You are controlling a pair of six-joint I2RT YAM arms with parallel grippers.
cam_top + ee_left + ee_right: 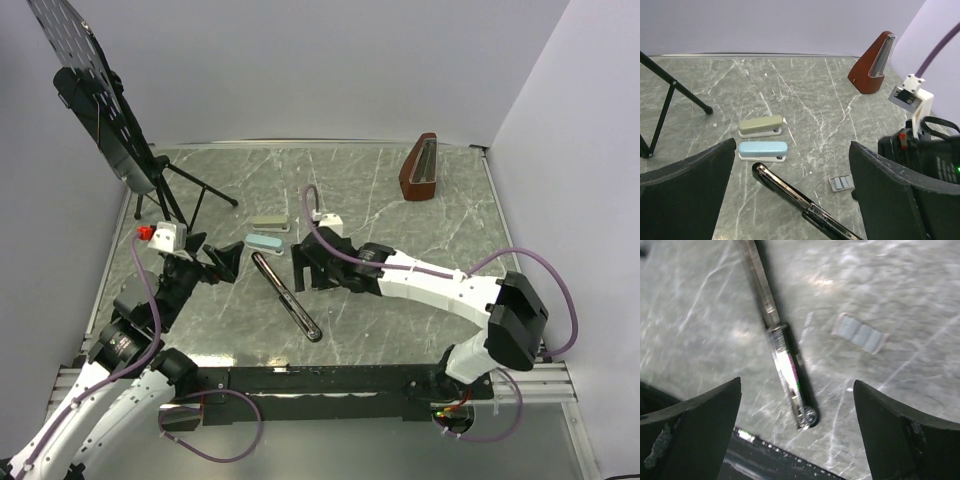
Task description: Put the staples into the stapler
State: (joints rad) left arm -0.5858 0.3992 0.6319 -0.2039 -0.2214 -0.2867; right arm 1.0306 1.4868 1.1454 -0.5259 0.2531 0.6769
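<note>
My right gripper is above the slanted box, which lies below it and to its right in the wrist view. I will move down that way, turning square, onto its stapler-side strip (847, 328).
The black stapler (287, 298) lies swung open flat on the marble table, its silvery rail (786, 365) facing up. A small whitish-tan box (842, 183) with grey strips of staples inside rests on the table just beside the stapler (790, 192). The box (860, 333) also shows in the right wrist view. My right gripper (303, 266) hovers open over the stapler's middle, and nothing sits between its fingers (700, 425). On the stapler's left, my left gripper (222, 260) stands open and empty, pointed at the stapler and box.
A light blue stapler (263, 243) and a grey-green stapler (268, 222) lie just behind the black one. A brown metronome (418, 168) stands at the back right. A black music stand (110, 120) with tripod legs occupies the back left. The table's near edge (330, 372) runs below the stapler.
</note>
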